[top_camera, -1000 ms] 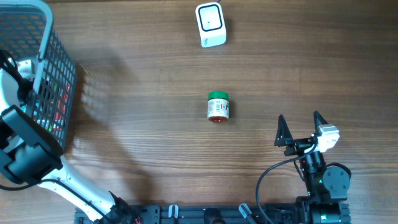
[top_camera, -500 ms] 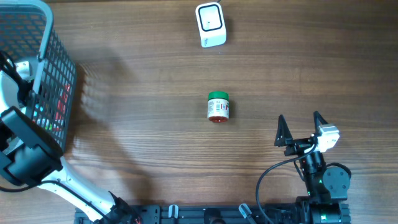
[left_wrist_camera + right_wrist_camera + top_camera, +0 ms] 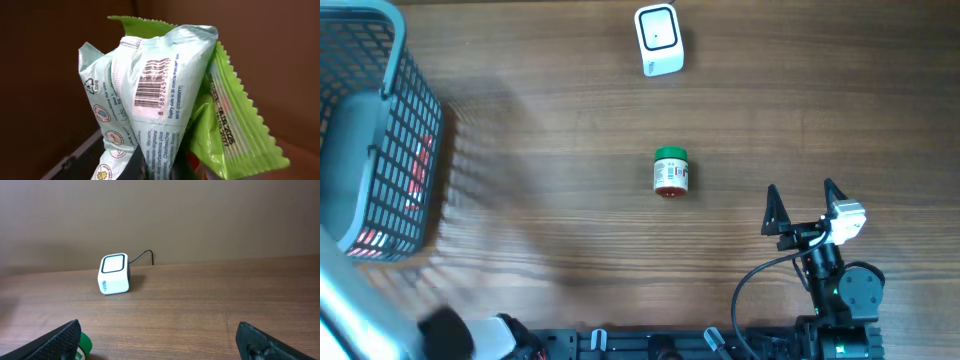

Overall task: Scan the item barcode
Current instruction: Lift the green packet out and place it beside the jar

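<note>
I will swing my left gripper across next, lower it and release the packet, as bare tabletop between basket and jar is below, to its right in the overhead view.
In the left wrist view a pale mint packet stands upright, its barcode facing the camera. My left gripper is shut on the packet's lower end. A bright green packet with a serrated edge rises right behind it; whether the jaws pinch that one too is hidden. The overhead view shows only a blur of the left arm at the lower left. The white scanner sits at the table's far edge and also appears in the right wrist view, scanner. My right gripper rests open at the near right, holding nothing.
A grey mesh basket stands at the far left with red items inside. A small jar with a green lid lies mid-table, its lid showing beside my right gripper's left finger. The scanner's cable runs to the back wall.
The left gripper closed on the mint packet. The left arm, which reached into the basket, has swung out of it and now blurs at the overhead view's lower left. The right arm stayed still.
</note>
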Controlling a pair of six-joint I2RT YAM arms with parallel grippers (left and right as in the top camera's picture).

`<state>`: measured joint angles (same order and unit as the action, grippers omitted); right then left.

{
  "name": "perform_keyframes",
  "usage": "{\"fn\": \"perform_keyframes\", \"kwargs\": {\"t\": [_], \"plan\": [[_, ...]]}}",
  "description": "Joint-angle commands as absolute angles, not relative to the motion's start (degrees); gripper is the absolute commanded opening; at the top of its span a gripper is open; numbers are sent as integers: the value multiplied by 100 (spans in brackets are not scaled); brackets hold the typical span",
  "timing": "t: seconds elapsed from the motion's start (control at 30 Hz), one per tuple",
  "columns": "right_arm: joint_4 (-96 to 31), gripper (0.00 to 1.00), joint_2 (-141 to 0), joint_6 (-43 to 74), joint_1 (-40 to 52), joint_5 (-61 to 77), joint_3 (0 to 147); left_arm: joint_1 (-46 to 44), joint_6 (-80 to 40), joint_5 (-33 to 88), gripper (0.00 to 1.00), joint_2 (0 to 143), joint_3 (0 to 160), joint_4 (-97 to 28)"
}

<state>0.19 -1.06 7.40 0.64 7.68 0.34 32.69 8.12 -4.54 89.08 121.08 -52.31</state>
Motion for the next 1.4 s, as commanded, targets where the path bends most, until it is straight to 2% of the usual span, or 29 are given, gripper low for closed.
{"fn": "perform_keyframes", "kwargs": {"t": [0.0,0.13,0.3,0.37,0.5,0.63,0.87,0.97,1.0,1.07,1.13,1.17,1.27,1.37], "plan": [[43,100,-80,681,45,738,30,2320,141,-242,4,7946,12175,-5354],[43,100,-80,683,45,738,30,947,-329,-268,4,7644,12171,-6501],[43,100,-80,683,45,738,30,1,-1046,-307,4,8318,11904,-8265],[43,100,-80,685,45,738,30,-237,-1402,-307,4,8683,11375,-8532],[43,100,-80,683,45,738,30,-602,-1863,-309,4,9133,9828,-8040],[43,100,-80,683,45,738,30,-834,-2040,-309,4,9391,8383,-7008],[43,100,-80,683,45,738,30,-1330,-2298,-329,5,9679,7126,-5900],[43,100,-80,683,45,738,30,-1647,-2300,-327,20,9679,6735,-5312],[43,100,-80,685,45,738,30,-1750,-2300,-327,36,9682,6639,-5157],[43,100,-80,683,45,738,30,-1876,-2298,-327,50,9682,6573,-5035],[43,100,-80,683,45,738,30,-1984,-2296,-327,72,9682,6573,-4989],[43,100,-80,683,45,738,30,-2001,-2283,-327,80,9675,6591,-4993],[43,100,-80,683,45,738,30,-1968,-1935,-357,82,9618,7091,-5398],[43,100,-80,683,45,738,30,-1767,-1621,-646,89,9448,8383,-6169]]}}
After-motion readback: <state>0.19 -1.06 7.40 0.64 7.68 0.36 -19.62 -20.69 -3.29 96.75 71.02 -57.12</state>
